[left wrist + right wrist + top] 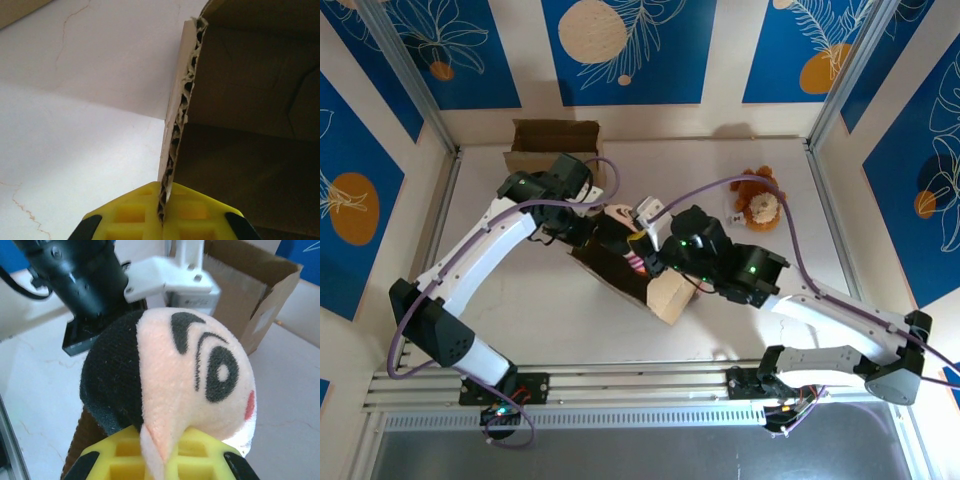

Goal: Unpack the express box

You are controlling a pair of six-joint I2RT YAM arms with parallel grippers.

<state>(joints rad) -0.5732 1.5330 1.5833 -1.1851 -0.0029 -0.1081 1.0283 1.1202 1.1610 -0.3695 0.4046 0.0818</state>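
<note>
My right gripper will next carry the doll (620, 215) up, outward and down to release it, as bare tabletop (704, 177) beside the brown plush animal is outward of the gripper.
The express box (665, 292), brown corrugated cardboard, lies tilted at the middle of the table with its opening up. My left gripper (582, 230) is shut on the box's far wall; in the left wrist view its yellow fingertips (162, 212) pinch the torn cardboard edge (182, 100). A plush doll (620, 215) with black hair and a peach face sits above the box opening. My right gripper (648, 245) is shut on it; the right wrist view shows the yellow fingertips (162, 457) clamped on the ear of the doll's head (195, 375).
A brown plush animal (758, 205) lies on the table at the right back. A second open cardboard box (553, 147) stands against the back wall, also seen as the carton (255, 290) behind the left arm's wrist (85, 275). Metal frame posts edge the table.
</note>
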